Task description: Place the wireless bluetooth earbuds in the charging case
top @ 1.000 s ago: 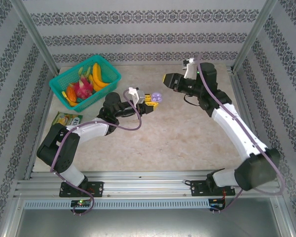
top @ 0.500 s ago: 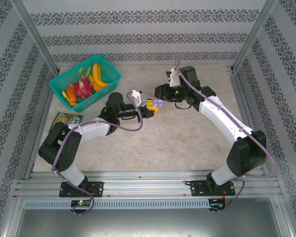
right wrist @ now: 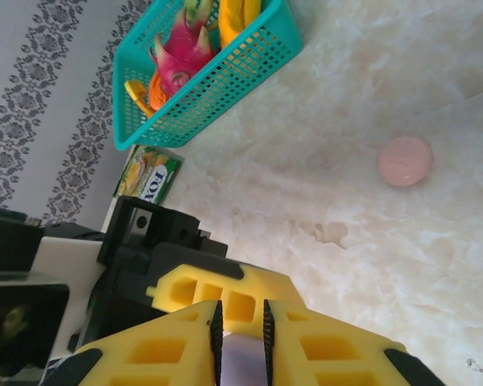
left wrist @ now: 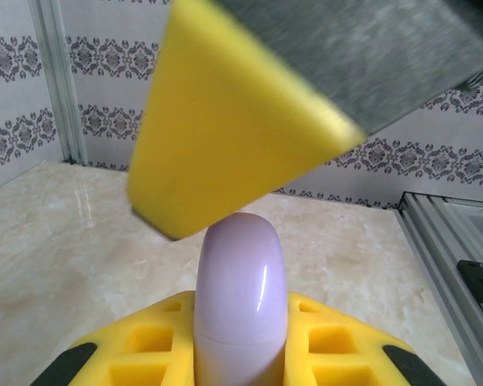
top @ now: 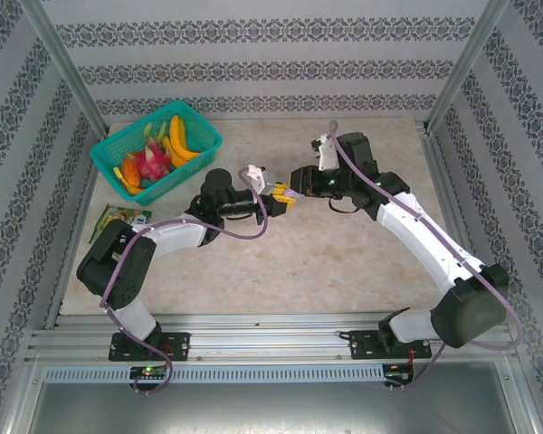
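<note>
The lilac case's seam looks closed, so I will tilt my left gripper down next, lower the case onto the table and let go of it.
A pale lilac charging case [left wrist: 240, 297] stands on edge between the yellow fingers of my left gripper [left wrist: 240, 326], which is shut on it. Its seam looks closed. In the top view the two grippers meet over mid-table, left gripper [top: 279, 198] against right gripper [top: 295, 193], with the lilac case [top: 289, 193] between them. My right gripper [right wrist: 241, 330] has its black pads close together on a lilac surface, the same case [right wrist: 241, 363]. One of its fingers [left wrist: 225, 137] hangs over the case top. A pink round case [right wrist: 404, 161] lies on the table. No earbuds can be made out.
A teal basket [top: 154, 149] of toy fruit stands at the back left. A green snack packet [top: 122, 219] lies near the left edge. Metal frame posts and patterned walls close the table in.
My right arm has swung left and down from the back, bringing its gripper onto the lilac case. The left gripper has shifted slightly right with the case, which earlier showed open.
</note>
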Robot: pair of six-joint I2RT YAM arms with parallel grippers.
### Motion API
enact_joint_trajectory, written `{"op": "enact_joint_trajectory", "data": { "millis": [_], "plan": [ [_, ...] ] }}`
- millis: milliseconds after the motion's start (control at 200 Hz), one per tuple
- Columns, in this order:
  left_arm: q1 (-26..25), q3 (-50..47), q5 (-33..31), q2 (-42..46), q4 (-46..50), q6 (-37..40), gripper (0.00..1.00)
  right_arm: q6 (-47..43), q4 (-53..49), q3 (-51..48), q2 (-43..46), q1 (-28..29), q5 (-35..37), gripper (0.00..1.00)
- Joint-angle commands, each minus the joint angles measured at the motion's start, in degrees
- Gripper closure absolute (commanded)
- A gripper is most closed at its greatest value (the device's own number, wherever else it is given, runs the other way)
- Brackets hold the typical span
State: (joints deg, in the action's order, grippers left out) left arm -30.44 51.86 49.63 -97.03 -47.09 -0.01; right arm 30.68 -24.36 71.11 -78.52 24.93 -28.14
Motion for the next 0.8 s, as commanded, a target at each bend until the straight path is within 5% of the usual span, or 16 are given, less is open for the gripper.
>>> {"op": "enact_joint_trajectory", "data": {
  "millis": [0, 205, 340, 570, 794],
  "plan": [
    [-0.3, 2.8, -2.2, -1.1, -2.2, -0.8, 1.00, 1.7, -0.3, -2.7, 2.3, 0.9, 1.0, 0.78],
    [-0.3, 6.3, -4.1, -5.4, 2.8, -7.0, 1.00, 7.3, 2.5, -8.2, 8.0, -6.3, 6.9, 0.73],
    [-0.2, 12.8, -7.8, -11.3, 11.2, -18.5, 1.00, 8.6, 2.9, -12.4, 11.1, -10.1, 9.8, 0.73],
    [-0.4, 28.4, -7.9, -24.0, 30.2, -37.5, 1.00, 9.2, 3.2, -19.8, 15.5, -11.9, 13.3, 0.71],
    [-0.7, 36.8, -10.6, -31.1, 40.6, -44.3, 1.00, 9.3, 4.3, -23.3, 16.2, -11.9, 14.0, 0.69]
  ]
}}
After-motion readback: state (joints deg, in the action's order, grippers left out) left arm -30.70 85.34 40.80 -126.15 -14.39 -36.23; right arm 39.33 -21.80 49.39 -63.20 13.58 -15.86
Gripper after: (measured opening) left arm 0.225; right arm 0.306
